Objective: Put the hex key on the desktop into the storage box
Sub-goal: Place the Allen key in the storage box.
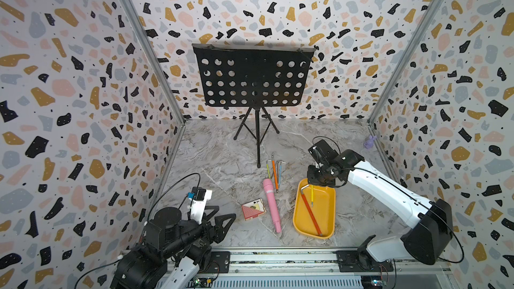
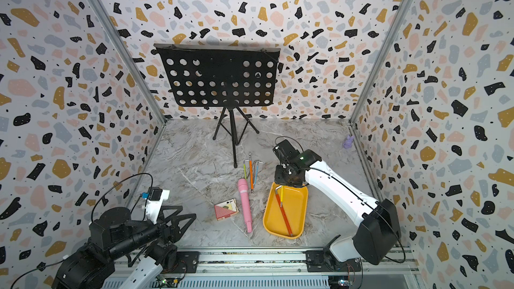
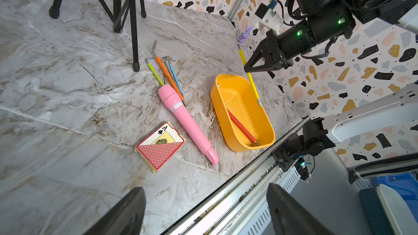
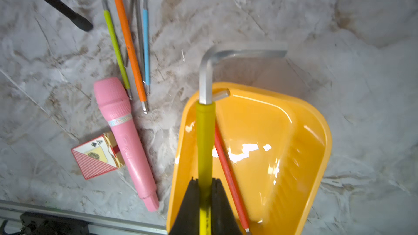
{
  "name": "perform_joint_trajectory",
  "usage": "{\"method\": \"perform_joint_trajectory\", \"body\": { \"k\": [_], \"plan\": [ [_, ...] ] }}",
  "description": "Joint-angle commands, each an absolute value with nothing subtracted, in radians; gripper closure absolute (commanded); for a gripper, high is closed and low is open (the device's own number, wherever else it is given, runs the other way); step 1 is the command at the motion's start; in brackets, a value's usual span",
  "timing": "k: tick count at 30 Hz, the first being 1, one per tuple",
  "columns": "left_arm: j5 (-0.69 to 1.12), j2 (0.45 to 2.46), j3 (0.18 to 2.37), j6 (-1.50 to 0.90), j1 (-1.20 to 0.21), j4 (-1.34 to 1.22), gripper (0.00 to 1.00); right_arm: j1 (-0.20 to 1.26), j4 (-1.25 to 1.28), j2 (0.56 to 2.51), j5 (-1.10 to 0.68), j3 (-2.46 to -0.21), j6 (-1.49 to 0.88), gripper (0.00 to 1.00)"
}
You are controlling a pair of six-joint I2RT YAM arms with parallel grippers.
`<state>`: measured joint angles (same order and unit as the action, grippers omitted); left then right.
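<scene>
I will next move my right gripper away from the microphone and over the bare bottom of the storage box, then lower into the storage box (image 1: 326,212) and let go there, as the red key lies at a slant beside it.
My right gripper (image 4: 205,184) is shut on the sleeve of a yellow hex key (image 4: 204,136). It holds the key above the far end of the yellow-orange storage box (image 1: 326,212), bent metal end up. A red hex key (image 1: 311,212) lies slantwise inside the box. On the marble desktop (image 1: 222,162) left of the box lie several more hex keys: green (image 4: 115,46), orange (image 4: 129,46), blue (image 4: 146,46) and bare metal. My left gripper (image 3: 205,209) is open and holds nothing, low at the front left near the rail.
A pink toy microphone (image 1: 271,204) lies in front of the loose keys. A red playing-card box (image 1: 251,208) sits to its left. A black music stand (image 1: 251,79) rises at the back, one foot (image 1: 258,165) close to the keys. A purple figure (image 1: 369,142) stands by the right wall.
</scene>
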<state>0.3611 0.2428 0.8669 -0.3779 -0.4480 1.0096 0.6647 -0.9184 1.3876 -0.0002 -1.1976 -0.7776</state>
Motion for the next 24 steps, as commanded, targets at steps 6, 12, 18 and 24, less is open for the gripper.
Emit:
{"method": "perform_joint_trajectory", "body": {
  "k": [6,12,18,24],
  "plan": [
    [0.367,0.249,0.884,-0.373,-0.449,0.986,0.12,0.667,-0.859,1.301,-0.065,-0.991,-0.802,1.0],
    [0.366,0.248,0.884,-0.374,-0.448,0.988,0.12,0.667,-0.843,1.325,-0.055,-0.934,-0.802,1.0],
    [0.366,0.248,0.884,-0.374,-0.448,0.987,0.12,0.665,-0.824,1.386,-0.018,-0.905,-0.781,1.0],
    [0.366,0.248,0.884,-0.374,-0.448,0.988,0.12,0.65,-0.818,1.441,0.011,-0.898,-0.762,1.0]
  ]
}}
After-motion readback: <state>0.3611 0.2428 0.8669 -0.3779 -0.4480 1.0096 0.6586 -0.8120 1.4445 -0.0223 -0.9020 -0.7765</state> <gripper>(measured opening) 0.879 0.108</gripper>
